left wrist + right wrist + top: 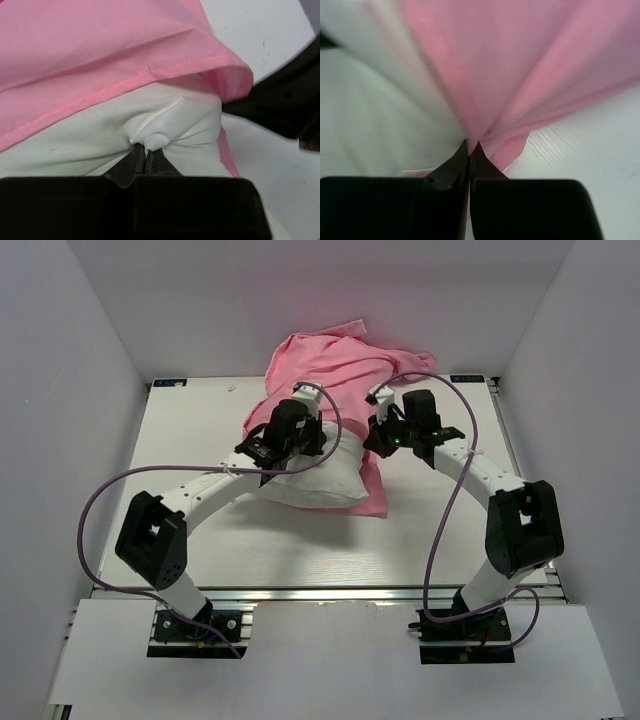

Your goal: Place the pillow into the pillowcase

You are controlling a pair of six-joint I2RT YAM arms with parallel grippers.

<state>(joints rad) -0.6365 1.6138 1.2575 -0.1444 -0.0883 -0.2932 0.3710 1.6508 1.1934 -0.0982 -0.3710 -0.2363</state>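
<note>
I should push the pinched fabric of the pillow under the pillowcase's hem at the pillowcase's open corner (356,426) (232,79) and release it there. That corner is to the right of my left gripper in the top view.
The white pillow (318,480) lies in the middle of the table, its far part under the pink pillowcase (335,370), which is bunched toward the back wall. My left gripper (300,430) is shut on a pinch of the pillow's white fabric (150,140), right under the pillowcase hem (150,75). My right gripper (385,430) is shut on a fold of the pillowcase (485,90) at the pillow's right side. The pillow (370,125) fills the left of the right wrist view.
White walls close in the table (200,440) at the back, left and right. A strip of pillowcase (374,490) hangs down along the pillow's right edge. The right arm's dark body (285,100) shows at the right of the left wrist view.
</note>
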